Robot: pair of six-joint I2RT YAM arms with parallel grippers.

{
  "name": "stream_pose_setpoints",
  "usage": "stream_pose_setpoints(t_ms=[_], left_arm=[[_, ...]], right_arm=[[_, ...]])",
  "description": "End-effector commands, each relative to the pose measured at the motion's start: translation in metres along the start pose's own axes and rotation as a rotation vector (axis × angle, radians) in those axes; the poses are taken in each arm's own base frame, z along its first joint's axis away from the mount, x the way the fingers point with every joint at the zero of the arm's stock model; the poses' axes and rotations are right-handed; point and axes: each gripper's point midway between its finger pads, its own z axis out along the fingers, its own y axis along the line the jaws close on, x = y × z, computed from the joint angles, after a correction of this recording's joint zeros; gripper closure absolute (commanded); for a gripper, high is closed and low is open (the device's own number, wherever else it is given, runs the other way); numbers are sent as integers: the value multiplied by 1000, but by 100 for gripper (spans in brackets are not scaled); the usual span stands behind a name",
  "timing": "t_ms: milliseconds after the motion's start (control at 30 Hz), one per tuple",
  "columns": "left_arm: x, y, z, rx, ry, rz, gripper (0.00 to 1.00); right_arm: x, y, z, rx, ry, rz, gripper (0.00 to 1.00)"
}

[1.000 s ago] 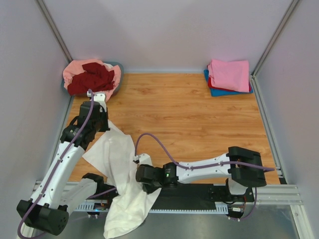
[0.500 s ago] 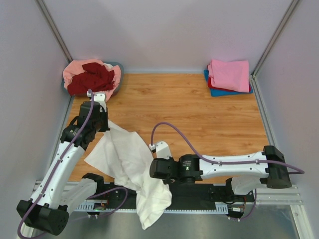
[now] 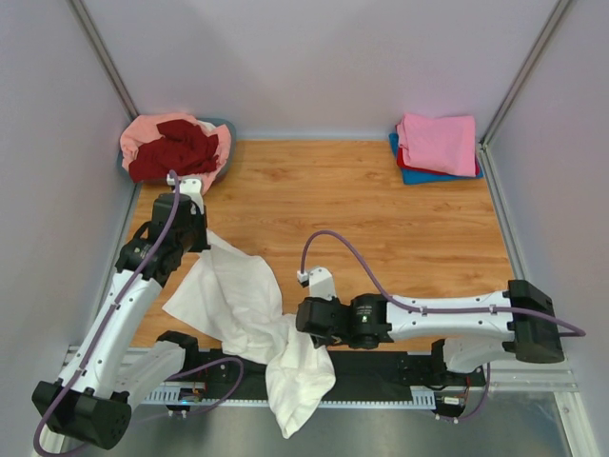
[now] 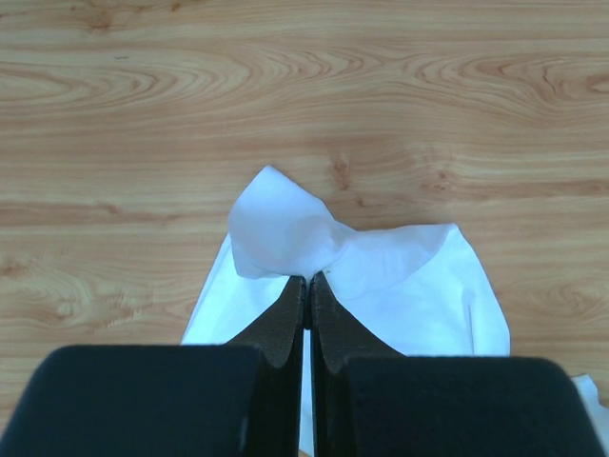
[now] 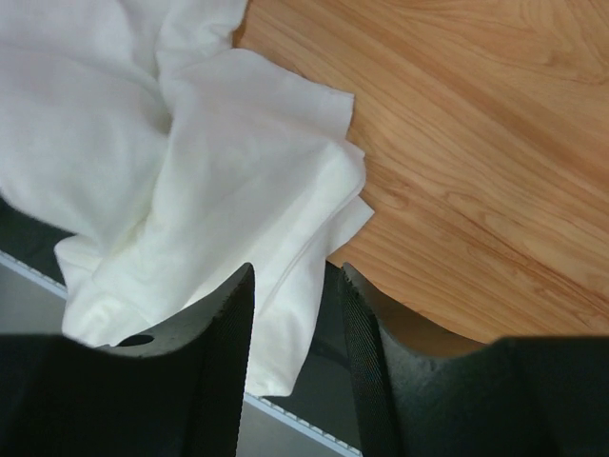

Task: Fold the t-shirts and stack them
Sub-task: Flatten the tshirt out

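My right gripper lowers first and then moves outward next, to get onto the shirt's rounded corner on the wood beyond its open fingers.
A large off-white t-shirt [image 3: 233, 295] lies crumpled at the near left of the wooden table [image 3: 381, 219], and its lower part hangs over the front edge. My left gripper [image 3: 205, 238] is shut on a bunched corner of it [image 4: 285, 228], fingertips pinched tight [image 4: 306, 279]. My right gripper [image 3: 319, 329] hovers over the shirt's lower right edge [image 5: 266, 181] with its jaws apart and nothing pinched between them [image 5: 295, 276]. A folded stack sits at the back right, with a pink t-shirt [image 3: 438, 143] on top and red and blue ones [image 3: 419, 177] below.
A grey-blue tub [image 3: 225, 162] in the back left corner holds a salmon-pink shirt [image 3: 143, 133] and a dark red one [image 3: 176, 148]. Grey walls close in three sides. A black rail [image 3: 381, 376] runs along the near edge by the arm bases.
My right gripper carried the shirt's lower part to the right, then opened and let it go. The left gripper has stayed shut on its corner in place.
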Motion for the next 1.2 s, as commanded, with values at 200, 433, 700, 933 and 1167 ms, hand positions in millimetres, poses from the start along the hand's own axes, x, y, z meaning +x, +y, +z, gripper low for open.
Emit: stream_pose_setpoints(t_ms=[200, 433, 700, 933, 1167], left_arm=[[-5, -2, 3, 18, -21, 6, 100], [-5, -3, 3, 24, -17, 10, 100], [-5, -4, 3, 25, -19, 10, 100], [-5, -3, 3, 22, -21, 9, 100], [-5, -3, 3, 21, -19, 11, 100]], right_arm=[[-9, -14, 46, -123, 1, 225, 62], [-12, -6, 59, -145, 21, 211, 63], [-7, -7, 62, -138, 42, 221, 63], [-2, -16, 62, -101, 63, 221, 62], [4, -14, 71, -107, 93, 223, 62]])
